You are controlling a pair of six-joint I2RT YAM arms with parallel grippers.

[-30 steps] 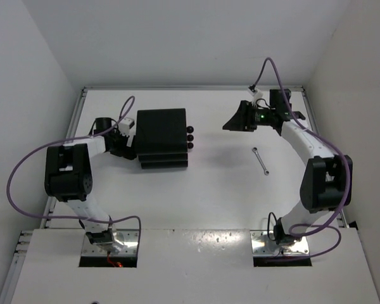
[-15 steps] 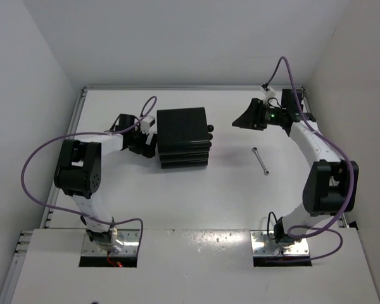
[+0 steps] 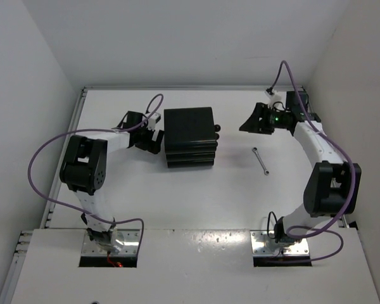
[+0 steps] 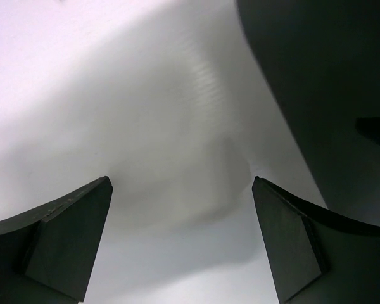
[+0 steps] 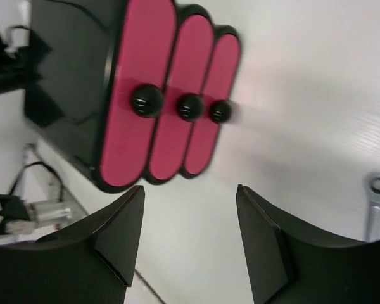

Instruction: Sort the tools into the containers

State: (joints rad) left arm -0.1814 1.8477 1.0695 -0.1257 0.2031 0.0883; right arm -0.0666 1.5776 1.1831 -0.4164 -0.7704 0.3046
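The silver wrench lies clear of the cabinet point(image 3: 189, 136), so my right gripper needs to move back and down next and close across the middle of the wrench's handle point(image 3: 260, 161).
The black cabinet point(image 3: 189, 136) stands mid-table, its three pink drawers point(image 5: 153, 95) shut, with round black knobs point(image 5: 189, 106) facing right. A thin silver wrench point(image 3: 261, 161) lies on the table to its right; its ring end shows in the right wrist view point(image 5: 375, 196). My left gripper point(image 3: 157, 140) is open and empty against the cabinet's left side; the cabinet wall point(image 4: 329, 82) fills the upper right of its view. My right gripper point(image 3: 247, 124) is open and empty, to the right of the knobs and apart from them. The scissors, screwdriver and yellow-handled tool are out of view.
White walls enclose the table on the left, back and right. The table's raised rim point(image 3: 196, 88) runs along the back. Purple cables point(image 3: 47, 158) loop off both arms.
The cabinet has slid to the right with my left gripper behind it. My right gripper has drawn back to the right, away from the knobs.
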